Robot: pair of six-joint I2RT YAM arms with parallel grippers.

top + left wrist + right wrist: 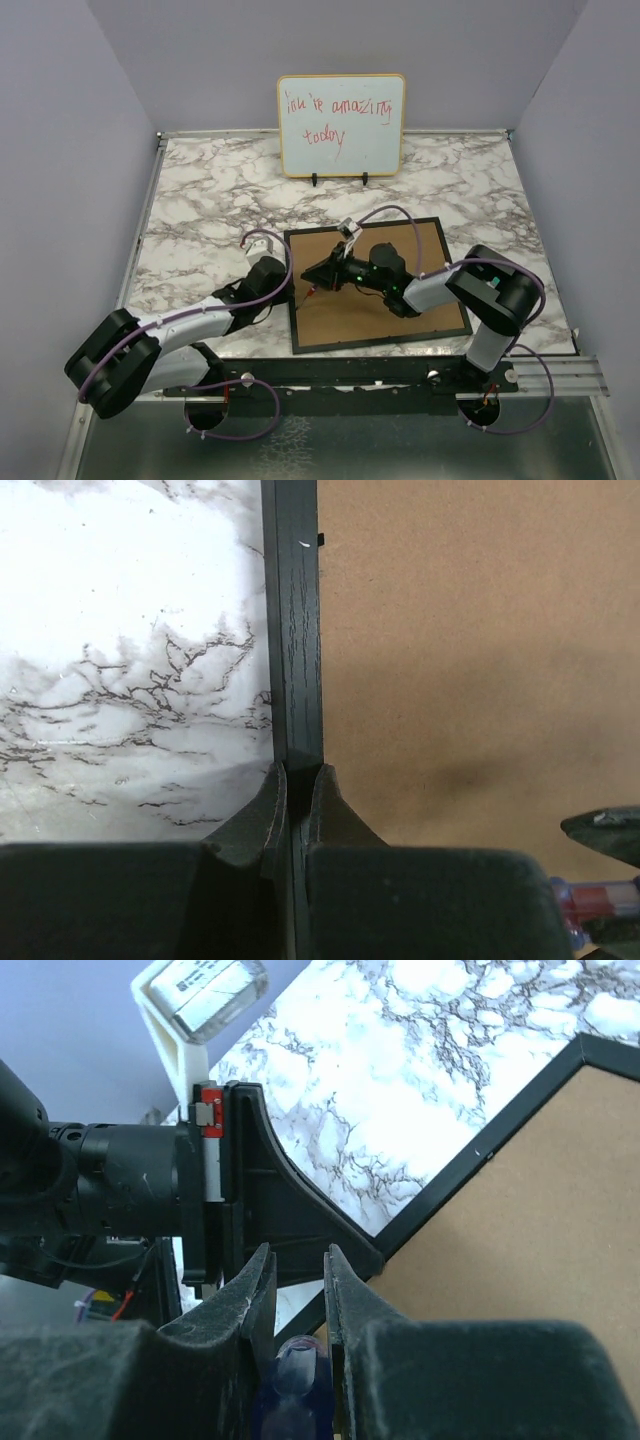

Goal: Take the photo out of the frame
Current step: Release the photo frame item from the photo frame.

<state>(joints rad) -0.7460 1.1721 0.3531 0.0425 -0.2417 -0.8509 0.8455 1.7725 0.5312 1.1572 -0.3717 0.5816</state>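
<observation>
The tool swings outward with my right gripper next, to the right in the top view, comes down to clear marble by the frame's far corner (472, 205), and is released.
The black frame (385, 340) lies face down on the marble table, its brown back panel (350, 320) up. The photo is hidden beneath the panel. My left gripper (288, 290) is shut on the frame's left rail (295, 630), one finger outside and one over the panel (470, 660). My right gripper (322, 275) hovers over the panel's left part, close to the left gripper, shut on a blue-handled tool (295, 1370). The rail (480, 1150) and panel (530, 1220) also show in the right wrist view, and the tool's handle (595, 900) in the left wrist view.
A yellow-edged whiteboard (342, 125) with red handwriting stands on small feet at the back of the table. The left arm's gripper body (270, 1210) sits directly ahead of my right fingers. Grey walls enclose the table (200, 200) on three sides.
</observation>
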